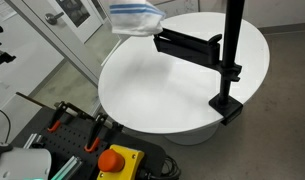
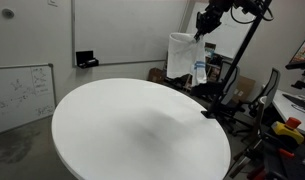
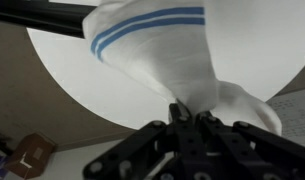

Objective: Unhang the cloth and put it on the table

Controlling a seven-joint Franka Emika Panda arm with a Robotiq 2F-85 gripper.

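My gripper should next move back and down from the stand's black arm to let go of the cloth, because the bare near tabletop is below and back of my gripper.
The cloth (image 3: 162,50) is white with blue stripes. In the wrist view it hangs from my gripper (image 3: 189,117), whose jaws are shut on its bunched end. In an exterior view the cloth (image 2: 184,55) hangs below my gripper (image 2: 205,24), above the far right edge of the round white table (image 2: 132,125). In an exterior view the cloth (image 1: 135,17) shows at the top, above the table's far edge (image 1: 182,75), close to the end of the black horizontal arm (image 1: 187,44) of the stand.
A black stand with a tall pole (image 1: 232,50) is clamped to the table's right edge. A red-buttoned box (image 1: 120,160) and clamps lie in front of the table. A whiteboard (image 2: 20,92) leans at the left; office clutter stands behind the table (image 2: 242,90).
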